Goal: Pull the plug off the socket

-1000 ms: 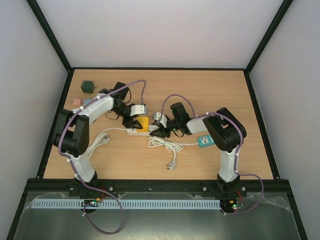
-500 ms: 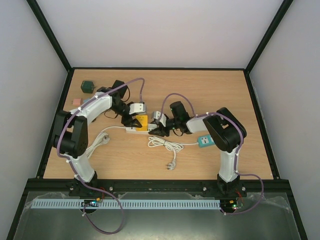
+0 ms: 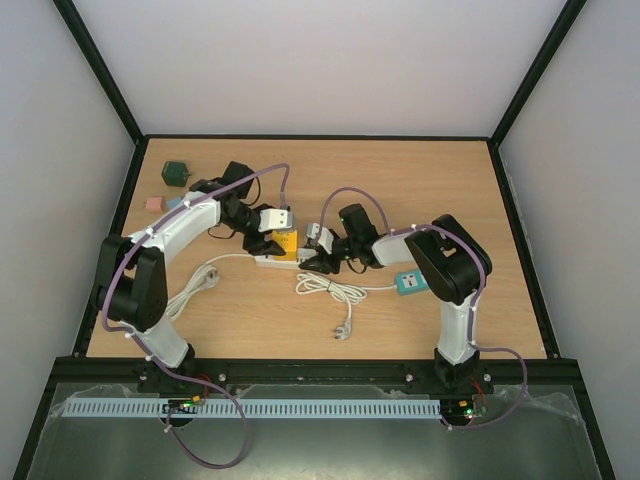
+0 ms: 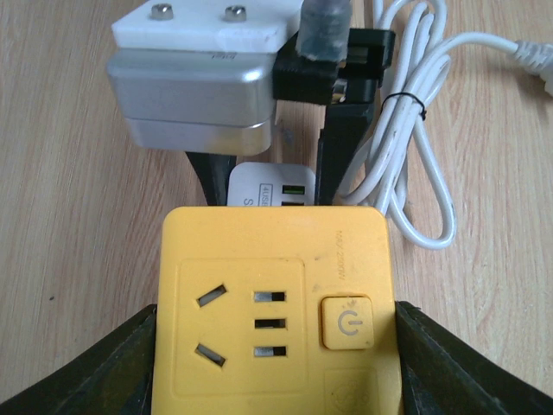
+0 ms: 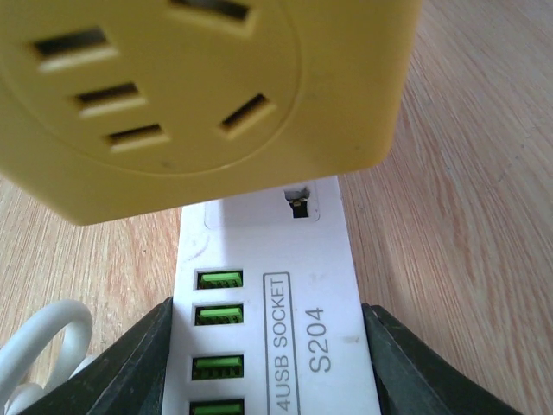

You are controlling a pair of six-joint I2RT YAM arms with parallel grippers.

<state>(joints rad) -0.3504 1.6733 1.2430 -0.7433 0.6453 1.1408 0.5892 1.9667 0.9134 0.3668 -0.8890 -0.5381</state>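
The plug should next go outward and to the left in the top view to the bare tabletop by the green cube [image 3: 208, 168]. My left gripper will carry it there, lower it and let it go.
A yellow cube plug [image 3: 286, 243] is gripped from both sides by my left gripper [image 3: 272, 243], which is shut on it. In the left wrist view the plug [image 4: 276, 294] fills the space between the black fingers [image 4: 112, 367]. My right gripper [image 3: 318, 262] is shut on the end of the white USB socket strip [image 3: 275, 263]. In the right wrist view the strip [image 5: 294, 328] lies between the fingers [image 5: 130, 372]. The yellow plug [image 5: 199, 95] hangs just above it, with an open socket hole showing beneath.
A coiled white cable [image 3: 325, 288] with a plug [image 3: 343, 331] lies in front of the strip. A teal socket box [image 3: 410, 282] sits by the right arm. A dark green cube [image 3: 177, 172] and small pink and blue blocks [image 3: 153, 203] lie at the far left.
The left arm's elbow has swung left and the left gripper has shifted slightly away with the yellow plug. The right gripper has stayed on the strip.
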